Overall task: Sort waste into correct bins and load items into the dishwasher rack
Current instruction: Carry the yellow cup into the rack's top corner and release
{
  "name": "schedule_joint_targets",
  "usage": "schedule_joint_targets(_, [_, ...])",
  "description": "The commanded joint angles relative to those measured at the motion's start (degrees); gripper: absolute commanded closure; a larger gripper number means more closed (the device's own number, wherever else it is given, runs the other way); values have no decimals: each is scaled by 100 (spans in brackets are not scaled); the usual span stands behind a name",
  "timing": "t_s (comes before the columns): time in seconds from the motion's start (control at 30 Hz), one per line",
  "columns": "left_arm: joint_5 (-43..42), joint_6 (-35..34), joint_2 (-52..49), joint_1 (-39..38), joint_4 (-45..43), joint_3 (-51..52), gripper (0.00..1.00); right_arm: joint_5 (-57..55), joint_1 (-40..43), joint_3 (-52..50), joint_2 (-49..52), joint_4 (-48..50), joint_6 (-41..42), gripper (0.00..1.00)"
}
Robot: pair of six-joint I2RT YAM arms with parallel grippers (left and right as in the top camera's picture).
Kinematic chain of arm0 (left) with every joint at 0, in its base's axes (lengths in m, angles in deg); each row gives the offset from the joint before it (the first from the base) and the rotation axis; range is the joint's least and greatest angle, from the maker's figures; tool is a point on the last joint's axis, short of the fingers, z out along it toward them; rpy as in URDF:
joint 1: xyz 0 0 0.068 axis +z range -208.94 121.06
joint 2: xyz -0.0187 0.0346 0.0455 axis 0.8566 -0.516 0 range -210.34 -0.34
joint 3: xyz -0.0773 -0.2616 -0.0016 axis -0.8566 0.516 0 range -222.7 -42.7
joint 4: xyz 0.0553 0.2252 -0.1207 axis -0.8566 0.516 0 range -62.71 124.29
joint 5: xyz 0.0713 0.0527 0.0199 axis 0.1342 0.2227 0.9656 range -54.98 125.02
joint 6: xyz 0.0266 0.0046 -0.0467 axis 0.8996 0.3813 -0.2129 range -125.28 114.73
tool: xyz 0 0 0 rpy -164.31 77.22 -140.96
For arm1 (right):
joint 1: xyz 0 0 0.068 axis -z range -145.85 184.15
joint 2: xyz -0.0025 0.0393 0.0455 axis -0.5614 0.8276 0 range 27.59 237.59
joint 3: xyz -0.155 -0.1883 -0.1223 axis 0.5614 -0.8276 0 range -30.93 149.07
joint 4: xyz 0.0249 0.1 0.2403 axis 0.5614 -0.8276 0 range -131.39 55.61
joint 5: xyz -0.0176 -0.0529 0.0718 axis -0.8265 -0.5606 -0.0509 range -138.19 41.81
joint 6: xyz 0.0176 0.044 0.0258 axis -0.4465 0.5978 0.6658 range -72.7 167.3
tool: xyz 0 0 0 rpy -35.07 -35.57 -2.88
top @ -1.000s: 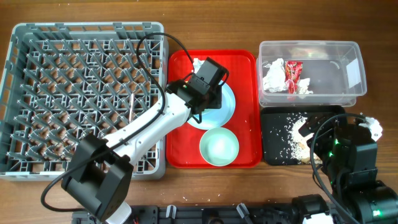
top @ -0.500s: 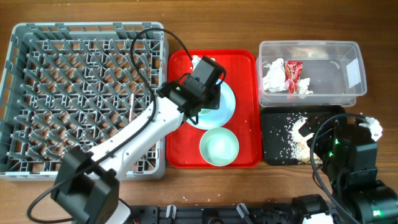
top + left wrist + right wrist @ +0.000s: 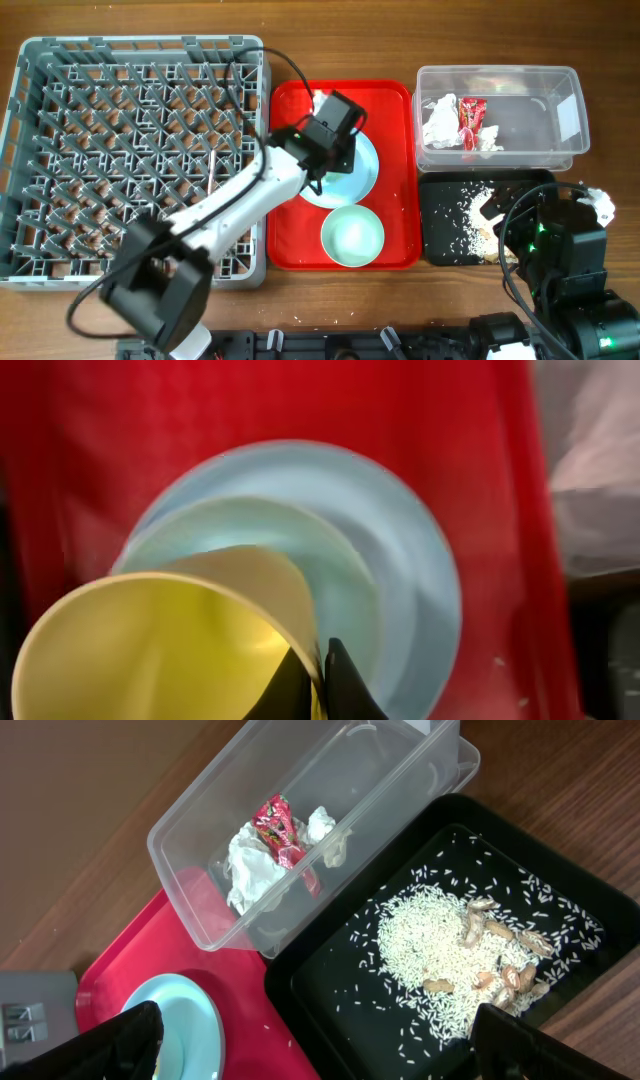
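I need to raise my left gripper next, carry the yellow cup over to the rack's far corner (image 3: pixel 212 80) by the red tray, tilt it and let it go, because that corner is empty.
My left gripper (image 3: pixel 320 682) is shut on the rim of the yellow cup (image 3: pixel 150 650), one finger inside and one outside. It holds the cup just above the small light blue bowl (image 3: pixel 320 555), which sits on the light blue plate (image 3: pixel 425 590). In the overhead view this gripper (image 3: pixel 325 150) is over the plate (image 3: pixel 365 170) on the red tray, and the cup is hidden beneath it. The pale green bowl (image 3: pixel 352 236) sits at the tray's front. My right gripper (image 3: pixel 320 1055) is open and empty above the black tray (image 3: pixel 330 990).
The grey dishwasher rack (image 3: pixel 20 150) fills the left side. The clear tub (image 3: pixel 560 85) holds a white napkin (image 3: pixel 255 865) and a red wrapper (image 3: pixel 283 830). The black tray holds rice and scraps (image 3: pixel 440 945). The red tray (image 3: pixel 290 250) lies between rack and bins.
The left arm's rear links have swung left and back again. Its gripper has stayed over the light blue plate. The right arm has not moved.
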Motion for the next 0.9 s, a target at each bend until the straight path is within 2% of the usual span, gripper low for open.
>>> schedule_joint_targets(0.0, [55, 28, 1084, 302, -13, -564, 96, 55, 33, 81, 13, -9, 66, 0])
schedule_joint_targets(0.03, [-291, 31, 1357, 525, -15, -745, 96, 55, 33, 81, 13, -9, 63, 0])
schedule_joint_targets(0.13, [-2291, 28, 1703, 1510, -13, -1211, 96, 55, 33, 81, 13, -9, 61, 0])
schedule_joint_targets(0.27, [-4892, -442, 1445, 3265, -269, -1386, 96, 55, 33, 81, 13, -7, 66, 0])
schedule_joint_targets(0.4, [-7254, -1088, 472, 4494, -940, -1386, 96, 55, 33, 81, 13, -7, 63, 0])
schedule_joint_targets(0.47, [-8480, -1652, -262, 4824, -1639, -1386, 96, 55, 33, 81, 13, -7, 63, 0])
schedule_joint_targets(0.53, [-9449, -2468, -1154, 4966, -2739, -1386, 96, 55, 33, 81, 13, -7, 63, 1])
schedule_joint_targets(0.6, [-9610, -2855, -1679, 5045, -3235, -1384, 96, 55, 33, 81, 13, -4, 66, 0])
schedule_joint_targets(0.73, [-9608, -2820, -2341, 5296, -3228, -1379, 96, 55, 33, 81, 13, -4, 63, 0])
schedule_joint_targets(0.87, [-9586, -2487, -2470, 5455, -3228, -1368, 96, 55, 33, 81, 13, -7, 66, 0])
